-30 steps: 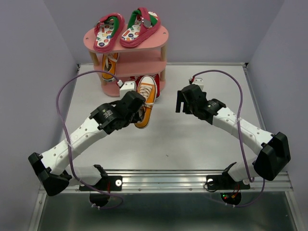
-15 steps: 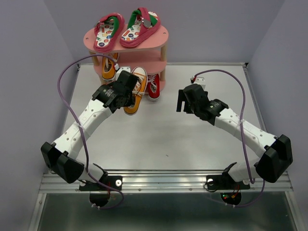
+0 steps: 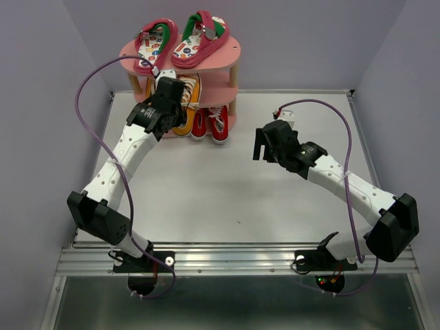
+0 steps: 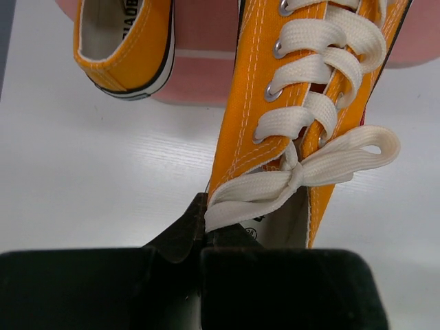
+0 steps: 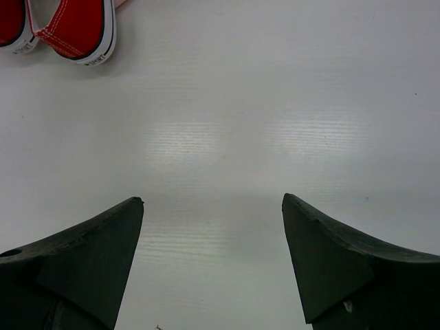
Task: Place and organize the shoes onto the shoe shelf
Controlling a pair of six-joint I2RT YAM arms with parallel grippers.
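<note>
I need to push my left gripper outward, carry its orange sneaker onto the shoe shelf's middle board [image 3: 209, 95] beside the other sneaker and release it, as that board lies outward of the gripper.
The pink shoe shelf [image 3: 237, 51] stands at the back left. Both pink flip-flops [image 3: 155, 45] lie on its top board. My left gripper [image 3: 165, 103] is shut on the heel rim of an orange sneaker [image 3: 187, 115] and holds it toe-first into the lower part of the shelf. In the left wrist view the gripper [image 4: 203, 227] pinches that sneaker [image 4: 275, 103] over a pink board [image 4: 199, 75], with the other orange sneaker [image 4: 127, 41] to its left. Two red sneakers [image 3: 210, 124] sit at the shelf's bottom right. My right gripper [image 3: 260, 148] is open and empty.
The right wrist view shows the open gripper [image 5: 213, 199] over bare white table, with the red sneakers' heels [image 5: 75, 27] at the top left. Grey walls close in the table at back and sides. A metal rail [image 3: 234, 254] runs along the near edge.
My left arm has carried the orange sneaker up and left from the table's middle to the shelf, toe now over the middle board. The right arm has hardly moved.
</note>
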